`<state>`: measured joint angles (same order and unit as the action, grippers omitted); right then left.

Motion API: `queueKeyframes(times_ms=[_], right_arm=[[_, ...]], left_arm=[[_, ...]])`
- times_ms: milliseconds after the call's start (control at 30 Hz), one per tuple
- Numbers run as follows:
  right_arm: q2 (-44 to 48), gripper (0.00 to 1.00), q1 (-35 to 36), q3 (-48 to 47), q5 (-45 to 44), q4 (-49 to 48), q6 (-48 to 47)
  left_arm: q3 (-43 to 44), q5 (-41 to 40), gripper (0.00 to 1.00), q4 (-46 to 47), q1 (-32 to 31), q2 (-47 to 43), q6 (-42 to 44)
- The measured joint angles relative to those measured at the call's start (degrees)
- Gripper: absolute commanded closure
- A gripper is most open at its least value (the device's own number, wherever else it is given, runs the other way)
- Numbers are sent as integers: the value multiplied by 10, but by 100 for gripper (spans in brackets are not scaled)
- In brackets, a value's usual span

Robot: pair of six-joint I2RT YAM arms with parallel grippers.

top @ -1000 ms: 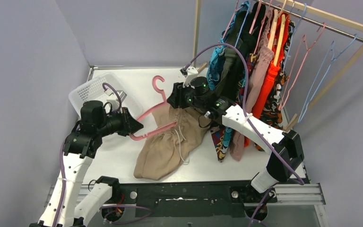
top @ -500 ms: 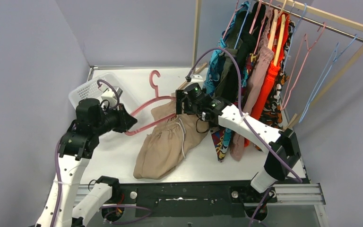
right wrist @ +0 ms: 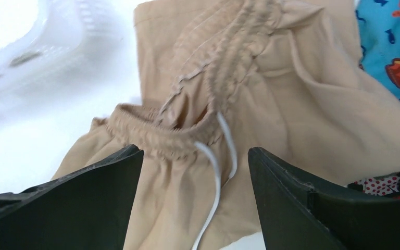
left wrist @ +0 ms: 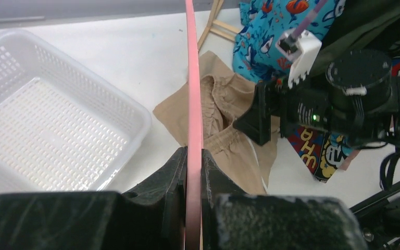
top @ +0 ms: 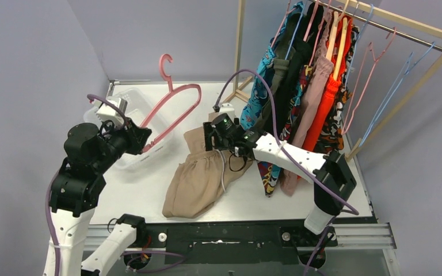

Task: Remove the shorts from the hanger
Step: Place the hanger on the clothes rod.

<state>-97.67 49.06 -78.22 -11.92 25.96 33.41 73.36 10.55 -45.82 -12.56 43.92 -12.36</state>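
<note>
My left gripper moves up and outward to the rack's end by the blue shorts and releases the pink hanger (top: pixel 170 109) there next, as the tan shorts are off it.
The tan shorts (top: pixel 198 178) lie crumpled on the white table, free of the hanger; they also show in the right wrist view (right wrist: pixel 229 104) and the left wrist view (left wrist: pixel 219 120). My left gripper (top: pixel 141 137) is shut on the pink hanger (top: pixel 170 109) and holds it raised over the basket; its bar runs between my fingers in the left wrist view (left wrist: pixel 193 104). My right gripper (top: pixel 210 138) is open and empty just above the shorts' waistband (right wrist: pixel 161 138), with the white drawstring (right wrist: pixel 213 177) between its fingers. Other shorts (top: pixel 305 75) hang on the rack.
A white plastic basket (top: pixel 112 109) stands at the back left, also in the left wrist view (left wrist: pixel 47 135). The wooden rack (top: pixel 403 23) at the back right holds several hung shorts and empty pink and blue hangers (top: pixel 374 75).
My left gripper has lifted the pink hanger up and left, out of the tan shorts, toward the basket. My right gripper has let go and lowered over the shorts, which settled on the table.
</note>
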Motion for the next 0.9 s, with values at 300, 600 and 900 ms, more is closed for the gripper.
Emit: queueKeyframes(times_ms=[300,600,900], right_arm=[[149,24,48,145,24,-91,-56],[264,23,51,256,20,-132,-44],[280,23,54,265,-3,-134,-42]], left_arm=[[-1,52,100,150,-20,54,-5],[101,114,100,228,-39,241,-5],[291,122,100,227,-105,386,31]])
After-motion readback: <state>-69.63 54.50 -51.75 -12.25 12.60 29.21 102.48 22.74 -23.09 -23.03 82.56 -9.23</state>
